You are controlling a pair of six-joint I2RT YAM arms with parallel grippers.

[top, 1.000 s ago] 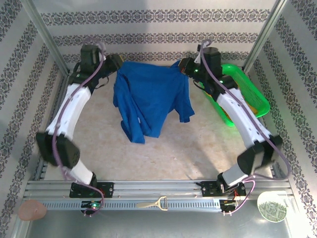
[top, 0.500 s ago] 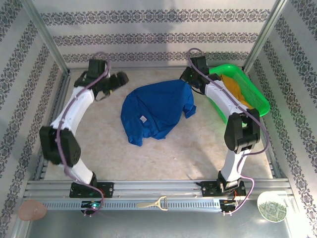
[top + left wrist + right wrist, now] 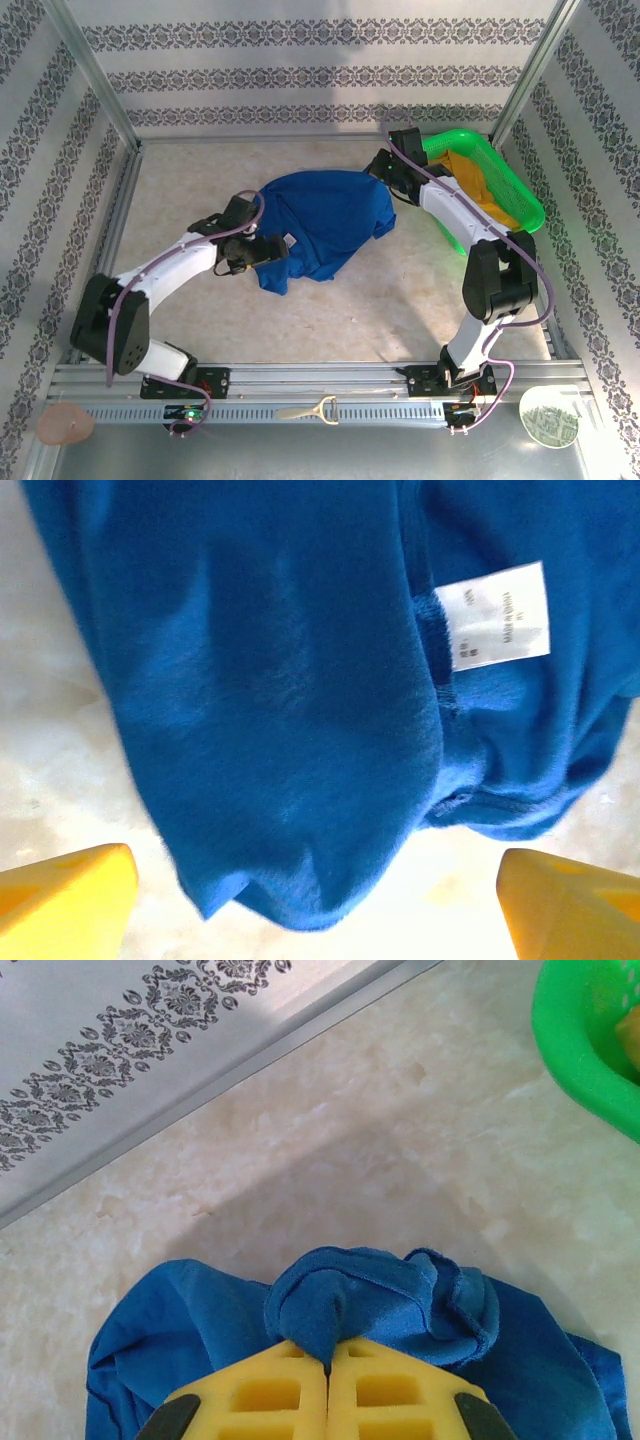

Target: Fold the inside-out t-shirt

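Observation:
My right gripper draws the pinched corner back toward the shirt's edge by the green basket (image 3: 565, 1375) next and releases it, as that edge lies back from the gripper.
The inside-out t-shirt (image 3: 330, 218) is royal blue and lies crumpled on the pale table, with a small white label (image 3: 288, 240) showing near its left side. My left gripper (image 3: 262, 256) hovers open over the shirt's near-left edge. In the left wrist view its yellow fingertips (image 3: 62, 898) stand far apart, with the blue cloth (image 3: 280, 700) and the white label (image 3: 495, 615) beyond them and nothing between them. My right gripper (image 3: 384, 170) is shut on the shirt's far-right corner. In the right wrist view a pinched fold of the shirt (image 3: 330, 1310) rises from between the closed yellow fingers (image 3: 270, 1395).
A green basket (image 3: 520, 190) holding a mustard-yellow garment (image 3: 478, 190) stands at the back right, close to the right arm. Patterned walls enclose the table on three sides. A peeler (image 3: 310, 411), a round plate (image 3: 548, 417) and a pinkish object (image 3: 65, 425) lie beyond the near rail.
The left gripper let go of the shirt, opened wide and swung down to its near-left edge. The shirt dropped from hanging between both grippers into a heap. The right gripper lowered, still gripping.

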